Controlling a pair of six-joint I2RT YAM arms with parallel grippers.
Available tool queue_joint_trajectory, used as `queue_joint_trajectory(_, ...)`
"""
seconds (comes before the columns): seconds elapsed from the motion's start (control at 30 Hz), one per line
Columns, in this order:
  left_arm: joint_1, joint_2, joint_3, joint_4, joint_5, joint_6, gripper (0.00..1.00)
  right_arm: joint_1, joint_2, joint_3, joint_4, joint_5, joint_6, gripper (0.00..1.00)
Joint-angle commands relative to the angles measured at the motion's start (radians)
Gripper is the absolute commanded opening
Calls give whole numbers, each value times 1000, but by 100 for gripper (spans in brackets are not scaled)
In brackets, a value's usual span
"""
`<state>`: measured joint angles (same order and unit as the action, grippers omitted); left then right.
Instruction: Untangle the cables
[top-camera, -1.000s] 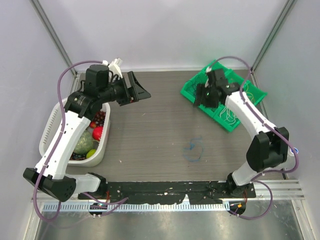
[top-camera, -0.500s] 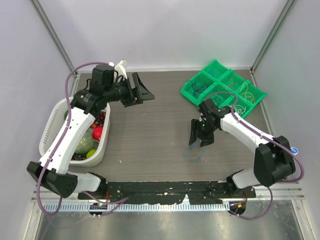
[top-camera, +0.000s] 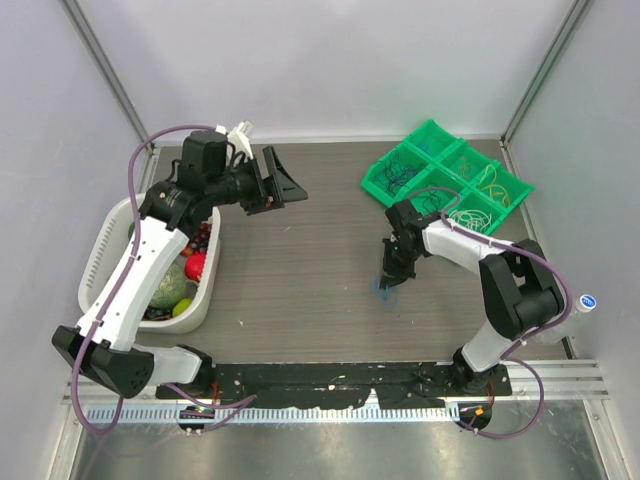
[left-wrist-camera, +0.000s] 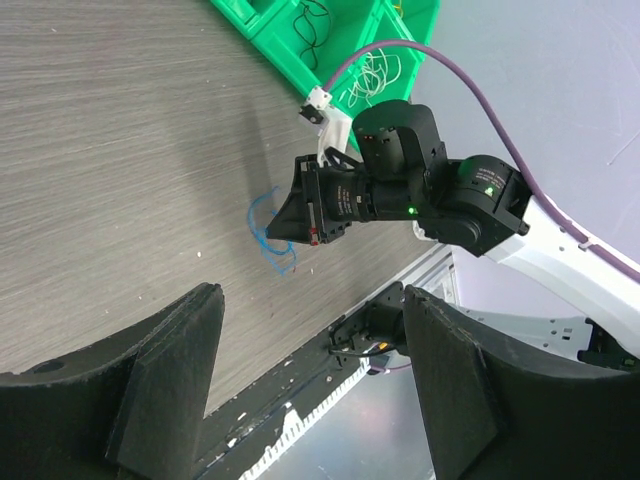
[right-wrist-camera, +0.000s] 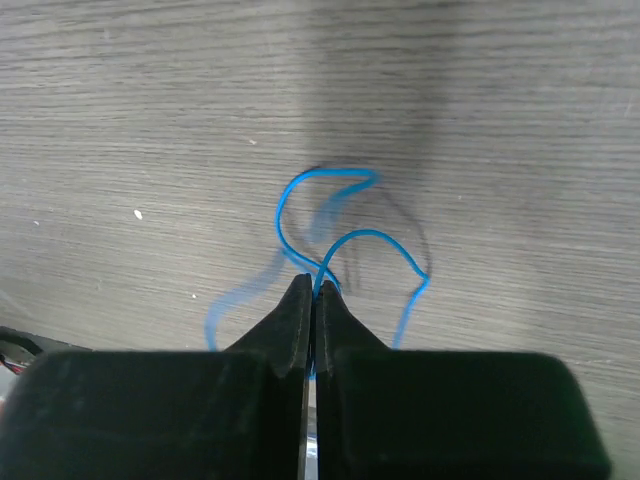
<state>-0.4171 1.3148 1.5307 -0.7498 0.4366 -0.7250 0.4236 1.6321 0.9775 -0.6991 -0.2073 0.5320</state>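
Observation:
My right gripper will lift the blue cable outward to the green tray and go down over the tray's farthest section (top-camera: 430, 144), because the tray keeps cables sorted by colour.
A thin blue cable (right-wrist-camera: 345, 240) lies looped on the wood-grain table near its middle front (top-camera: 384, 291). My right gripper (right-wrist-camera: 314, 288) points down at it and is shut on the blue cable, which runs out from between the fingertips. In the left wrist view the same blue cable (left-wrist-camera: 268, 232) shows just under the right gripper (left-wrist-camera: 296, 218). More cables, dark, white and yellow-orange, lie in the compartments of the green tray (top-camera: 432, 150). My left gripper (top-camera: 284, 180) hangs in the air over the table's back left, open, with nothing between its fingers (left-wrist-camera: 168, 370).
A white basket (top-camera: 98, 262) with fruit and vegetables stands at the left edge. The green tray sits at the back right corner. A black rail (top-camera: 330, 382) with the arm bases runs along the near edge. Grey walls close in the sides and back.
My right arm swung from the green tray to the table's middle front, came down onto the blue cable and shut on it. My left arm shifted slightly, still open.

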Motion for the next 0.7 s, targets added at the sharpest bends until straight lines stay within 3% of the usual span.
queue_joint_trajectory(0.0, -2, -52, 5, 23, -21, 25, 76, -2, -61, 55, 58, -14, 26, 1)
queue_joint_trajectory(0.23, 0, -65, -1, 21, -36, 41, 76, -32, -129, 367, 56, 98, 33, 1)
queue_joint_trajectory(0.4, 0, -66, 2, 6, -50, 73, 76, -97, -83, 594, 94, 173, 26, 1)
queue_joint_trajectory(0.67, -2, -72, 9, -26, -85, 150, 77, -244, 46, 788, 202, 406, 71, 1)
